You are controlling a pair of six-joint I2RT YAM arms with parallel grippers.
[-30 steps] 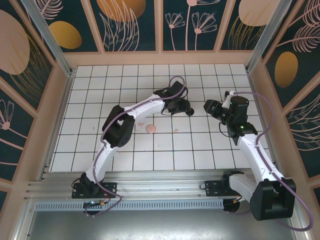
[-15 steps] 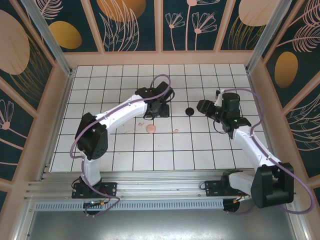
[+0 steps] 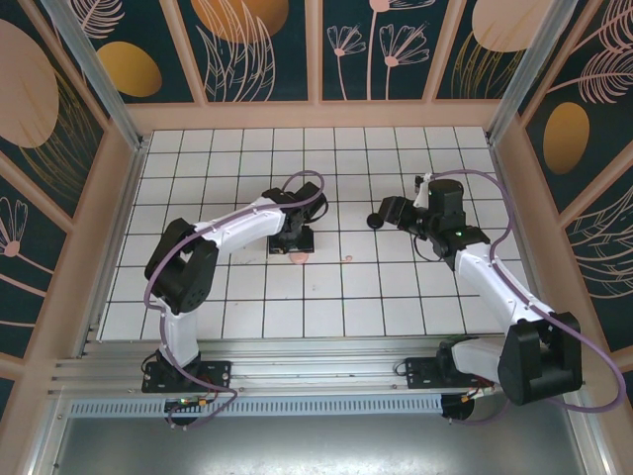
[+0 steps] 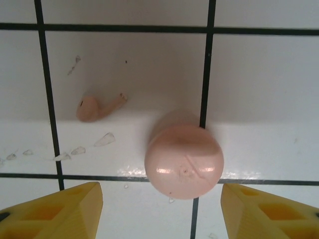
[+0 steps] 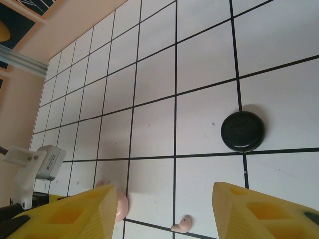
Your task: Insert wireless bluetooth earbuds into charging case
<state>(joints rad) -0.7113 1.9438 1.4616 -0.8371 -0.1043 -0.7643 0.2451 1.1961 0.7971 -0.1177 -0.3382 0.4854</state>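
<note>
I will lower my left gripper over the round pale pink case [image 3: 299, 256] [image 4: 184, 162] with one open finger on either side before I grab it.
A round pale pink charging case [image 4: 184, 162] lies shut on the tiles, just ahead of my left gripper [image 4: 160, 214], which is open with nothing between its yellow fingertips. A pink earbud [image 4: 94, 107] with a short stem lies beyond the case to the left. From above, the left gripper [image 3: 295, 240] hovers right behind the pink case [image 3: 299, 256]. A second pink earbud [image 5: 182, 225] lies on the tiles to the right of the pink case, well clear of the open, empty fingertips of my right gripper [image 5: 169, 214]. A round black case [image 5: 242, 131] lies shut ahead of that gripper. From above, the right gripper [image 3: 388, 213] sits beside the black case [image 3: 374, 221].
White tiled floor [image 3: 237, 158] with black grid lines, walled by peach panels [image 3: 119, 218] on three sides. The second pink earbud [image 3: 347, 259] lies between the two arms. Small clear flecks [image 4: 79, 149] dot the tile left of the pink case.
My left gripper has pulled away from the black case, leaving it on the floor, and swung left and nearer to the pink case, opening wider. The right gripper has moved left toward the black case.
</note>
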